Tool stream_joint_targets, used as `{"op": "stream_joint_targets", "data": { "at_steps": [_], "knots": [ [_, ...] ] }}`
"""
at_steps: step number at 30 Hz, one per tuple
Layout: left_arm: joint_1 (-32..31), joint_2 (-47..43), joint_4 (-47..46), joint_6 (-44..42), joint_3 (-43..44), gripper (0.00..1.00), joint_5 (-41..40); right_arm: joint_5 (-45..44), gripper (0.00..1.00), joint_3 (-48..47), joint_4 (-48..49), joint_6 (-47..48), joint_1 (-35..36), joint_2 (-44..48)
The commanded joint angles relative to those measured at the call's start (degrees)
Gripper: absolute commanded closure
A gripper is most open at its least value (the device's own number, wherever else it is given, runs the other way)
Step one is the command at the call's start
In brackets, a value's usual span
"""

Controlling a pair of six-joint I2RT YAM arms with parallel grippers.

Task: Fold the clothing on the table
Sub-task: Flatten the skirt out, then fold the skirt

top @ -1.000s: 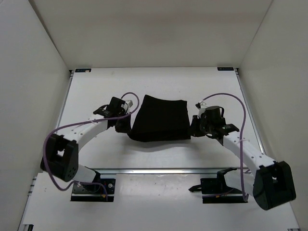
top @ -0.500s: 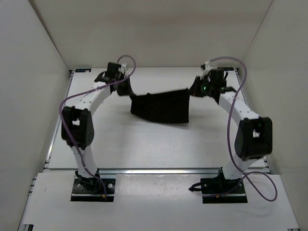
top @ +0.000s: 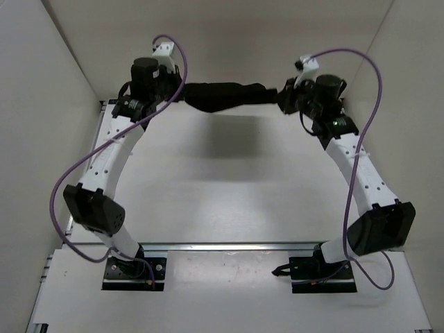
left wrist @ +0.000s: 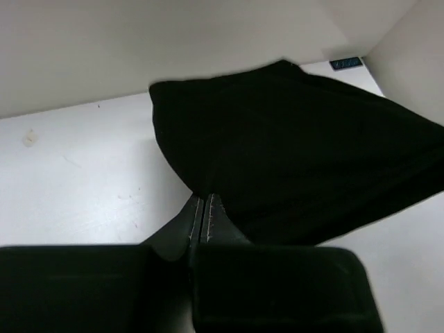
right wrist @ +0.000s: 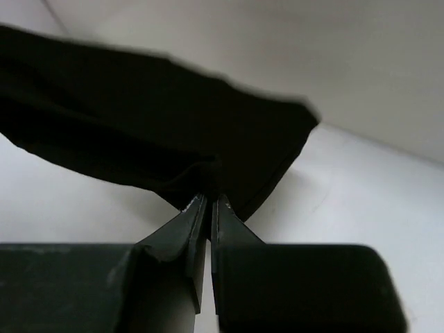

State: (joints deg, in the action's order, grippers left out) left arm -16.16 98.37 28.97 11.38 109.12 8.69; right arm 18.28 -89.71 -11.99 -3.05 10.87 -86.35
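The cloth is still hanging in the air, so my left gripper should next bring its edge of the black clothing (top: 225, 95) down and back onto the table, then let go of it.
The black clothing (top: 225, 95) hangs stretched in the air between my two grippers, high above the far part of the white table (top: 229, 187), casting a shadow below. My left gripper (top: 179, 95) is shut on its left edge; in the left wrist view the cloth (left wrist: 291, 146) spreads out from the pinched fingertips (left wrist: 204, 201). My right gripper (top: 281, 97) is shut on the right edge; in the right wrist view the fabric (right wrist: 146, 139) sags away from the closed tips (right wrist: 206, 200).
White upright walls (top: 48, 76) enclose the table on the left, back and right. Black corner brackets (top: 118, 101) mark the far corners. An aluminium rail (top: 229, 245) runs along the near edge, with both arm bases (top: 135, 272) in front of it.
Both arms have lifted and moved away toward the back wall, carrying the clothing up off the table. It now hangs stretched as a narrow band between the grippers.
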Motion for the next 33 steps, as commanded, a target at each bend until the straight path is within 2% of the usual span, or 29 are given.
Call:
{"op": "stream_joint_targets", "data": {
  "at_steps": [1,2,3,5,8,11,14,16,18,21,24,26,27,33],
  "knots": [
    [-1.7,-4.9,3.2,-3.5,-15.5,1.00,-2.0,-2.8,1.00,15.6,-2.3,1.3,0.8,3.3],
    [-2.4,-8.0,3.1,-2.8,-22.5,1.00,-1.1,-2.9,1.00,22.4,-2.4,0.1,1.7,6.7],
    [-3.7,-11.6,2.7,-2.3,-25.9,1.00,-1.4,-4.9,1.00,28.9,-2.4,-1.2,2.6,9.9],
    [-6.3,-16.6,3.1,-1.8,-39.0,1.00,-1.8,-6.1,1.00,37.4,-2.7,-4.1,5.5,16.0],
    [-10.5,-26.8,4.5,2.8,-51.9,1.00,-0.1,-1.3,1.00,48.6,-6.1,-10.7,5.5,24.7],
    [-9.9,-33.7,6.4,6.8,-59.2,1.00,4.3,2.6,1.00,51.6,-8.4,-14.1,4.3,28.6],
    [-6.1,-39.6,5.6,8.9,-62.4,1.00,6.1,3.9,1.00,53.7,-7.2,-15.9,3.6,30.6],
    [-2.7,-38.4,4.3,8.8,-62.4,1.00,8.0,7.4,1.00,53.7,-5.3,-16.5,1.5,28.5],
    [-2.6,-34.3,4.3,8.5,-59.6,1.00,7.5,9.7,1.00,52.8,-2.3,-17.0,-1.7,25.5],
    [-1.9,-25.5,0.4,9.0,-55.4,1.00,8.4,11.7,1.00,51.3,2.2,-16.0,-2.9,19.1],
    [-0.8,-12.5,-2.1,10.0,-49.9,0.99,11.2,13.3,1.00,49.6,7.0,-15.6,-3.0,10.0],
    [-1.4,-6.7,-0.9,9.5,-45.8,0.96,10.7,14.5,1.00,47.2,7.9,-15.2,-3.4,5.6],
    [-1.4,-2.9,-0.3,9.2,-43.3,0.91,10.2,14.9,1.00,46.7,8.6,-15.4,-3.5,2.8],
    [0.4,8.2,-1.3,9.5,-33.5,0.85,10.2,12.4,1.00,40.2,8.6,-14.9,-3.8,-4.2]
  ]
}}
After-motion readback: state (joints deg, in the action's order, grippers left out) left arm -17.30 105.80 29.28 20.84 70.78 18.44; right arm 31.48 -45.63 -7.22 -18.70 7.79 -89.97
